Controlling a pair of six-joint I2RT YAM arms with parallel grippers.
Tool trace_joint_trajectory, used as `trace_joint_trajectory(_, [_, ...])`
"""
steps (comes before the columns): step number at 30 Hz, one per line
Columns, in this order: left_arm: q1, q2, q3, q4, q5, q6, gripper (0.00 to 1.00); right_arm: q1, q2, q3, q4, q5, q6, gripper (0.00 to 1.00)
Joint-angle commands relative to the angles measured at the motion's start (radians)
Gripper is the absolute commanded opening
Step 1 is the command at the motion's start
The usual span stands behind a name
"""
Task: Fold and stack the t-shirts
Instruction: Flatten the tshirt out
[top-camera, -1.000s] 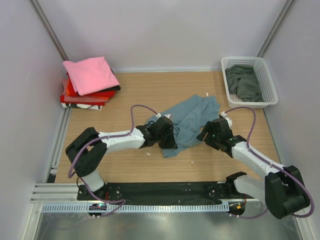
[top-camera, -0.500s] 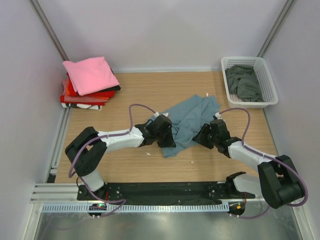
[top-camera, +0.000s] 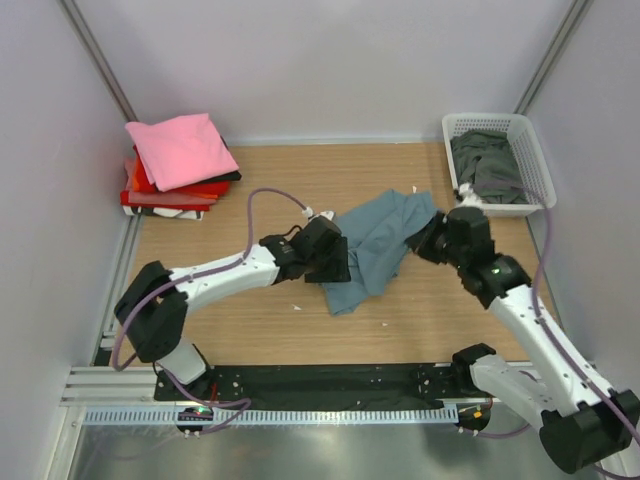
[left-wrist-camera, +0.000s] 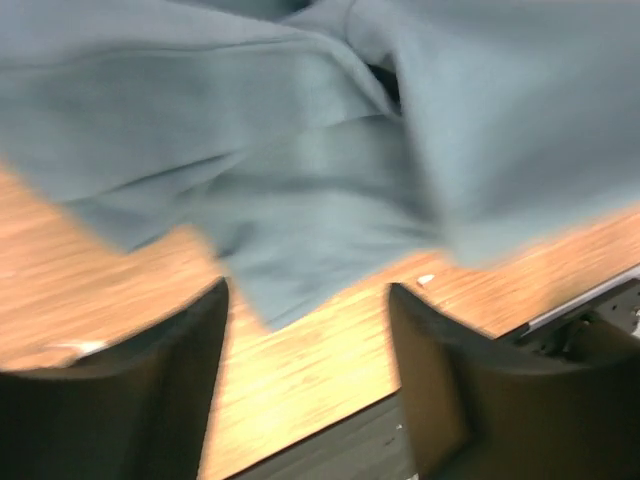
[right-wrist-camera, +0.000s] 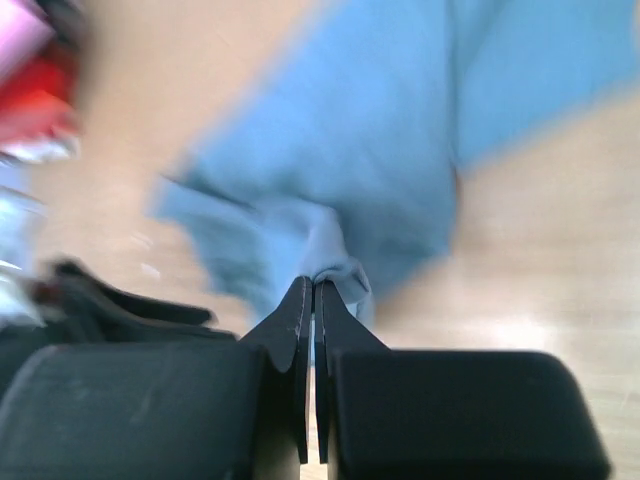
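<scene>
The robot's right gripper next needs to lift the crumpled shirt to open it, then swing it outward over the table and let go while still well above the wood.
The slate-blue t-shirt lies crumpled mid-table. My right gripper is at the shirt's right edge and is shut on a pinched fold of the cloth, which bunches at its tips. My left gripper is at the shirt's left side, open, with bare wood between its fingers and the shirt's edge just beyond them. At the back left is a folded stack, a pink t-shirt on top of red and black ones. A dark grey-green t-shirt lies in the basket.
The white lattice basket stands at the back right against the wall. Walls close in the table on the left, back and right. The black base rail runs along the near edge.
My right gripper closed on the slate-blue shirt's edge and lifted it. My left gripper stayed open and shifted slightly back.
</scene>
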Motion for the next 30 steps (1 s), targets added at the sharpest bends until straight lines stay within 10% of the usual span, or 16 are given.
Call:
trace_joint_trajectory(1, [0.007,-0.185,0.104,-0.173,-0.178,0.100,0.69,-0.002,-0.049,0.397,-0.252,0.168,-0.115,0.01])
trace_joint_trajectory(8, [0.056,-0.339,0.140,-0.238,-0.299,0.154,0.87,-0.002,-0.034,0.878,-0.574,0.456,-0.157,0.01])
trace_joint_trajectory(30, [0.151,0.067,-0.044,0.167,-0.004,0.082,0.72,-0.002,-0.084,0.650,-0.637,0.718,-0.153,0.01])
